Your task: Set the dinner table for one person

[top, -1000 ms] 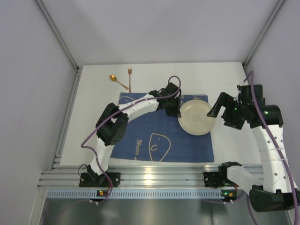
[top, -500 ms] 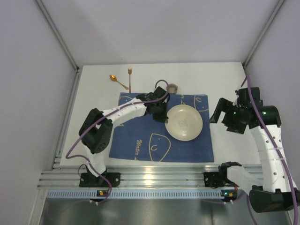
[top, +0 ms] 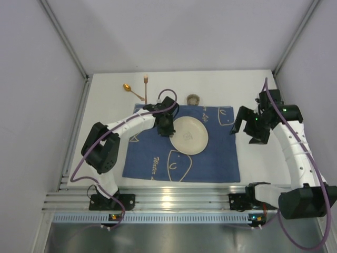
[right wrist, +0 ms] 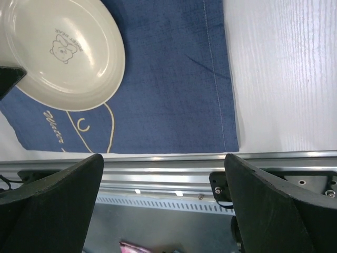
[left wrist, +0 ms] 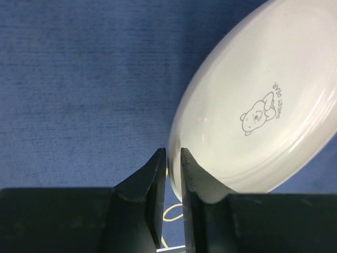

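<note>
The right gripper goes outward next, then across and down onto the cup's side (top: 197, 100), to reach the small round cup at the placemat's far edge.
A cream plate (top: 188, 135) with a small bear drawing lies over the middle of the blue placemat (top: 210, 158) on the white dinner table (top: 105, 110). My left gripper (top: 169, 129) is opening on the plate's left rim. In the left wrist view the rim sits between my fingers (left wrist: 152, 184), the gripper (left wrist: 172, 158) starting to open around the plate's rim above the placemat (left wrist: 79, 79). My right gripper (top: 245, 129) is open and empty over the placemat's right edge. Its wrist view (right wrist: 162, 156) shows the plate (right wrist: 63, 52), the placemat (right wrist: 168, 79) and bare table (right wrist: 279, 79).
A gold spoon (top: 128, 87) and a copper-coloured utensil (top: 146, 87) lie on the table beyond the placemat's far left corner. A small round cup (top: 194, 98) stands at the placemat's far edge. Aluminium rails (top: 168, 197) run along the near edge.
My left gripper has dragged the plate leftward from the placemat's right edge to its middle, uncovering the small cup. My right arm has moved down slightly.
</note>
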Controlling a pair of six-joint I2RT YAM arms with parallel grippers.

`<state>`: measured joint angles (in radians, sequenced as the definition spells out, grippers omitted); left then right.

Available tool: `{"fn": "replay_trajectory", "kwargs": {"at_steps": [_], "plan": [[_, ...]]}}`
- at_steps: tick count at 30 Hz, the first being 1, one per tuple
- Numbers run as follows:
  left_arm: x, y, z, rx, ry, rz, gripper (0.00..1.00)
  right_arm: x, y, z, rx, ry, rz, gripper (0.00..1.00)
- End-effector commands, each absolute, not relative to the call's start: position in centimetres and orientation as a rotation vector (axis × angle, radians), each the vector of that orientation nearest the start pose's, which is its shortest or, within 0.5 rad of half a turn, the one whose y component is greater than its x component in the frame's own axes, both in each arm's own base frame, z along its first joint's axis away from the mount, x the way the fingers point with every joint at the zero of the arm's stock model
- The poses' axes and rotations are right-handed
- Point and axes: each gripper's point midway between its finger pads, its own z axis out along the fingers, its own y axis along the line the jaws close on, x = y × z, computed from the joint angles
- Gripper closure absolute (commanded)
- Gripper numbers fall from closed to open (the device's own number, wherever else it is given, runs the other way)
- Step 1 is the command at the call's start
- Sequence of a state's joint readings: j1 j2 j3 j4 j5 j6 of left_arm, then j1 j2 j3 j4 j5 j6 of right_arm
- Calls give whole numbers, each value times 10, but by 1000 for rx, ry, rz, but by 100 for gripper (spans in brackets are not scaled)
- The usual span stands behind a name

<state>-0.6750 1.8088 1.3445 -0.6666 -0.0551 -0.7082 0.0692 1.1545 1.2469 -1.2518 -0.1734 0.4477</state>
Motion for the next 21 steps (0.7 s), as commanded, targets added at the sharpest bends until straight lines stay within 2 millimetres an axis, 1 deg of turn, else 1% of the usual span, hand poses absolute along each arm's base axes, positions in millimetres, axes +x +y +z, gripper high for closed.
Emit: {"fn": "replay_trajectory", "kwargs": {"at_steps": [1,2,3,4,5,6,7,8,9,10,11,12,13,14,15,16,17,18,19,20,21], "plan": [[310,-237,70,-150,2757,-213,75,244,71,221,426,2623,452,2],[311,-232,69,-161,2766,-218,61,252,73,219,433,2625,463,2],[312,-230,69,-159,2770,-225,49,258,78,221,422,2620,497,2],[312,-228,69,-152,2772,-220,41,268,80,228,408,2596,518,2],[316,-225,72,-148,2765,-208,11,278,83,225,422,2606,533,2],[317,-219,72,-150,2770,-180,6,291,89,232,397,2572,579,2],[317,-218,73,-137,2771,-179,4,304,93,245,381,2534,604,2],[322,-214,75,-148,2768,-182,3,320,97,239,400,2549,617,2],[323,-211,77,-159,2766,-178,2,337,104,257,364,2494,643,2],[325,-208,78,-163,2763,-178,2,350,108,259,355,2490,651,2],[330,-200,79,-174,2759,-168,2,368,113,244,366,2531,646,2],[332,-194,79,-181,2755,-161,2,379,121,242,348,2540,644,2],[334,-189,78,-193,2758,-157,2,396,126,257,327,2502,650,2],[336,-175,74,-225,2766,-141,2,414,134,232,347,2562,641,3],[337,-168,71,-243,2772,-138,3,423,142,228,337,2575,629,3],[336,-164,69,-245,2782,-150,4,439,147,241,324,2541,633,3],[334,-151,63,-281,2799,-138,5,454,154,211,346,2603,615,4],[332,-146,62,-291,2799,-135,5,463,160,204,339,2611,595,4],[331,-142,61,-290,2798,-138,5,478,167,211,324,2577,603,4],[324,-134,54,-310,2816,-126,5,488,172,180,348,2631,591,5],[320,-131,53,-316,2815,-129,5,494,180,172,341,2640,602,5]]}}
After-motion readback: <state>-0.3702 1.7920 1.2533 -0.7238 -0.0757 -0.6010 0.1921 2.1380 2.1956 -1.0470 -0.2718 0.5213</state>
